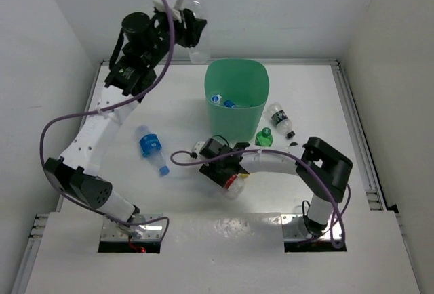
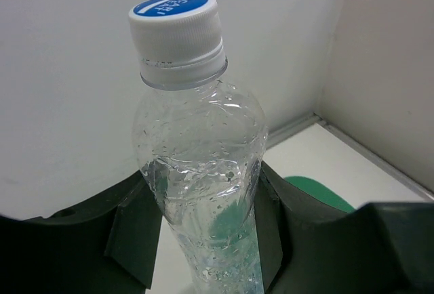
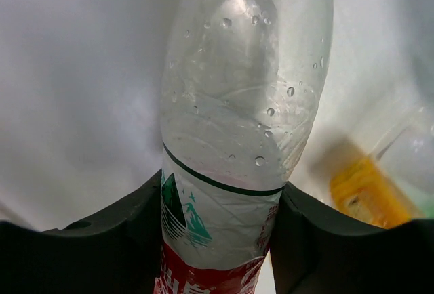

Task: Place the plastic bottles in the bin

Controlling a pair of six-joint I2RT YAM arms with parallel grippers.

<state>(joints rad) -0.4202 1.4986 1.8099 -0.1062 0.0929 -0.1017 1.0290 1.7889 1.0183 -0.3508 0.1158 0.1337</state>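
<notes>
The robot's left gripper is above the bin's opening (image 1: 237,82), which lies to the gripper's right in the top view, so the gripper should next shift that way, lowering the bottle, then release it.
My left gripper (image 1: 188,28) is raised high at the back left of the mint-green bin (image 1: 254,77), shut on a clear bottle (image 1: 197,43) with a blue-and-white cap. In the left wrist view that bottle (image 2: 196,165) stands upright between my gripper's (image 2: 203,240) jaws, and a bit of the bin's rim (image 2: 319,192) shows behind. My right gripper (image 1: 227,172) is low over the table in front of the bin, shut on a clear bottle with a red-and-white label (image 1: 234,185); it also shows in the right wrist view (image 3: 230,158), gripped at the label by my gripper (image 3: 220,253). Two bottles (image 1: 222,100) lie inside the bin.
A blue-labelled bottle (image 1: 150,146) lies on the table left of the bin. A black-labelled bottle (image 1: 280,119) and a small green bottle (image 1: 264,137) lie at the bin's right front. A blurred yellow object (image 3: 363,192) shows in the right wrist view. White walls enclose the table.
</notes>
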